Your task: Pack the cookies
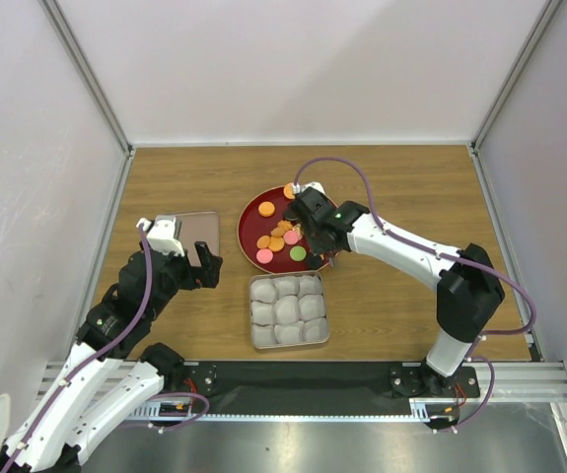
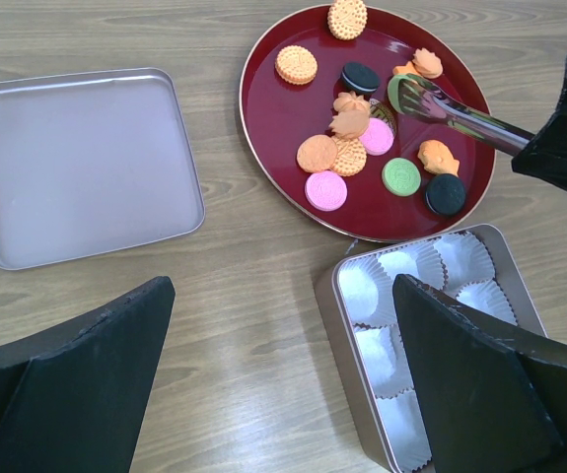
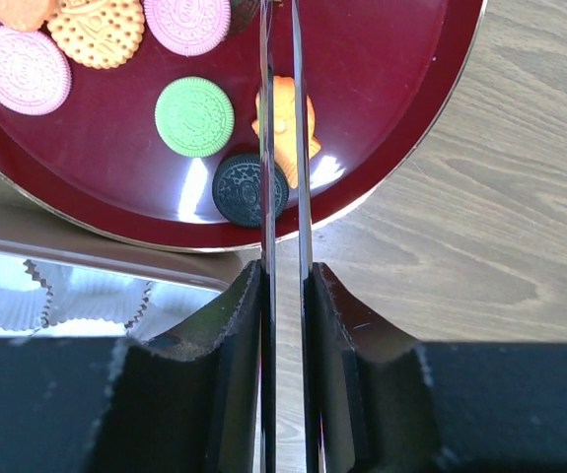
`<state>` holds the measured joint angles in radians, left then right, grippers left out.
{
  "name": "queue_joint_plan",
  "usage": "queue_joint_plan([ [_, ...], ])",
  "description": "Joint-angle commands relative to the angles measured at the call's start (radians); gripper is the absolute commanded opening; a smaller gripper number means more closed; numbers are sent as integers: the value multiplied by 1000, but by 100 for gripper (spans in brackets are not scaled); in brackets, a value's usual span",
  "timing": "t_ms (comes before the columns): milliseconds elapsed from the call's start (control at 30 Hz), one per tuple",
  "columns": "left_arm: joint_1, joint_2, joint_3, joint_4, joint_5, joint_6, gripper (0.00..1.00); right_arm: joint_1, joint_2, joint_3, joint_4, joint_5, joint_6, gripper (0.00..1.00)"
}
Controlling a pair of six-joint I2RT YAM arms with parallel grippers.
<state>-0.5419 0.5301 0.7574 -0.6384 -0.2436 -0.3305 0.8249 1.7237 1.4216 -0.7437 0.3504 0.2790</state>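
Observation:
My right gripper swings the tongs back and left in the top view over the tin's far lid-side cup [image 1: 262, 290] next and releases, as it stands empty.
The cookies [image 1: 281, 236] lie on a round red plate [image 1: 253, 232]; the left wrist view shows orange, pink [image 2: 325, 190], green [image 2: 401, 176] and black [image 2: 446, 194] ones. My right gripper [image 3: 285, 271] is shut on metal tongs [image 2: 460, 113], whose two blades run nearly together over an orange cookie [image 3: 283, 123] and a black one [image 3: 244, 189]. The tong tips [image 2: 406, 94] sit low among the cookies at the plate's far side; I cannot tell if they hold one. My left gripper [image 2: 283, 296] hangs open over bare wood, left of the tin.
A square tin [image 1: 252, 313] lined with pale paper cups [image 2: 367, 294] stands just in front of the plate. Its flat lid [image 2: 86, 163] lies on the table to the left. White walls enclose the wooden table on three sides.

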Motion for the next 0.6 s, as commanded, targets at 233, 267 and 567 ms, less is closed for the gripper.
queue_joint_plan([
  [233, 2, 1, 8, 25, 3, 11, 100, -21, -246, -1, -83, -183, 0, 8],
  [267, 2, 2, 10, 23, 6, 11, 100, -21, -266, -9, -91, -203, 3, 6],
  [567, 2, 11, 8, 28, 21, 16, 100, 63, -409, -87, -177, -439, 17, 5],
])
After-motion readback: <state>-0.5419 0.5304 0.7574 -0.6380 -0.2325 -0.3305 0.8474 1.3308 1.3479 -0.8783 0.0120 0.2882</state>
